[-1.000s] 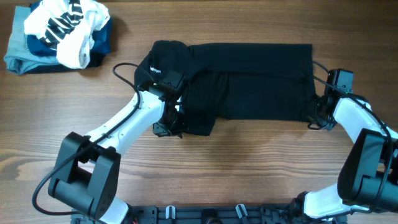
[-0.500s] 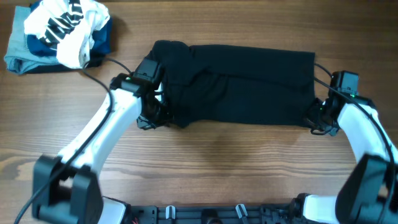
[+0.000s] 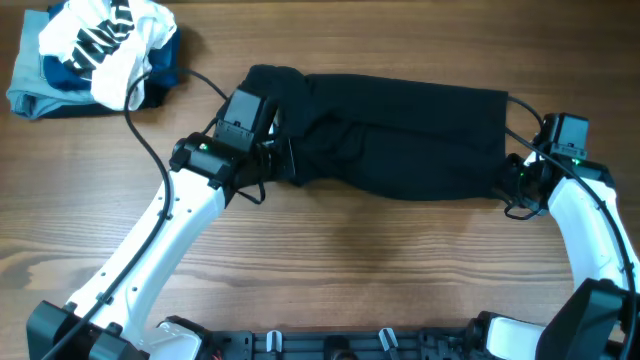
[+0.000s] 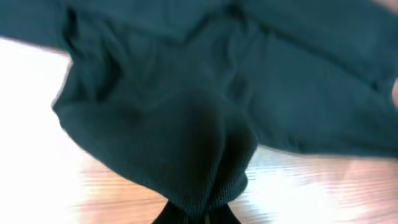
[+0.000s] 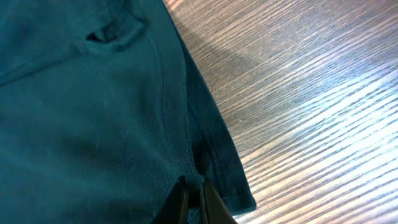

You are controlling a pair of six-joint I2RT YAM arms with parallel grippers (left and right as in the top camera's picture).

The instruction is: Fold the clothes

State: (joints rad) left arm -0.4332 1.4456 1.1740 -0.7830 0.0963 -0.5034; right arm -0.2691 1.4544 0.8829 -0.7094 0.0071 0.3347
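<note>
The lifted near edge of the shirt still hangs short of the shirt's far edge (image 3: 283,74), so my left gripper will next move outward over the shirt (image 3: 400,130) to that far edge and let go.
The black shirt (image 3: 400,130) lies partly folded across the far middle of the table. My left gripper (image 3: 285,160) is shut on the shirt's near left edge and holds it lifted; in the left wrist view the ribbed fabric (image 4: 205,155) hangs bunched from the pinch. My right gripper (image 3: 512,183) is shut on the shirt's near right corner; in the right wrist view the two fingertips (image 5: 184,194) pinch the stitched hem (image 5: 205,143). The white logo and lettering are hidden.
A pile of garments (image 3: 95,50), white with black lettering over navy and light blue, sits at the far left corner. Wood table (image 3: 350,260) spreads below the shirt. The left arm's black cable (image 3: 150,160) loops near the pile.
My left gripper has lifted the shirt's near left flap higher. The near left flap no longer lies on the table. My right gripper shifted slightly.
</note>
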